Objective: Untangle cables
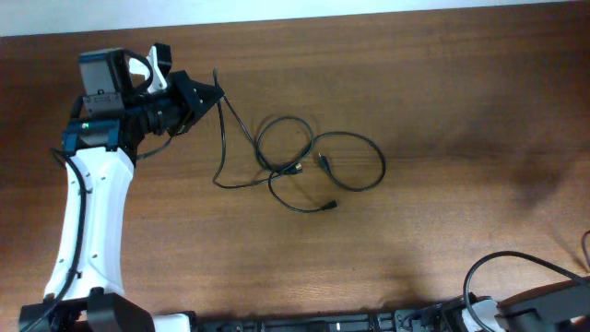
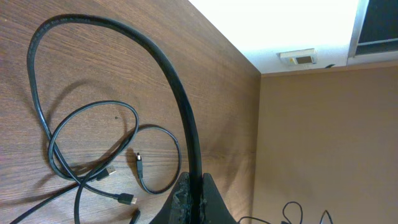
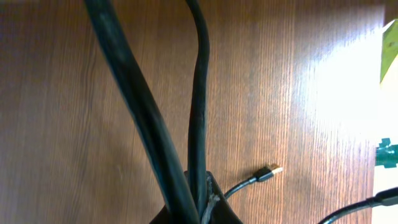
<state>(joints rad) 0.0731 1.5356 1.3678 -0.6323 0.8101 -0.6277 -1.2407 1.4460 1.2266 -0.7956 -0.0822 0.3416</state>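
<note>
The right gripper shifts slightly over the bare tabletop below it next, well apart from the tangled loops, and opens its fingers to release the black cable.
Several thin black cables [image 1: 295, 169] lie looped and crossed on the brown table, with small plug ends near the middle. My left gripper [image 1: 214, 95] is at the upper left, shut on one cable strand that runs down into the tangle. In the left wrist view its fingers [image 2: 194, 193] pinch this cable [image 2: 180, 93], which arcs over to the loops [image 2: 93, 168] on the table. My right gripper [image 3: 202, 199] is shut on a black cable [image 3: 199, 93]. A second black cord runs beside it. A gold-tipped plug [image 3: 270, 169] lies next to it.
The right arm [image 1: 544, 309] sits at the bottom right edge of the overhead view, with a black loop of cord [image 1: 502, 256] by it. The table's far edge [image 1: 369, 11] runs along the top. A beige wall [image 2: 323, 137] stands beyond the table.
</note>
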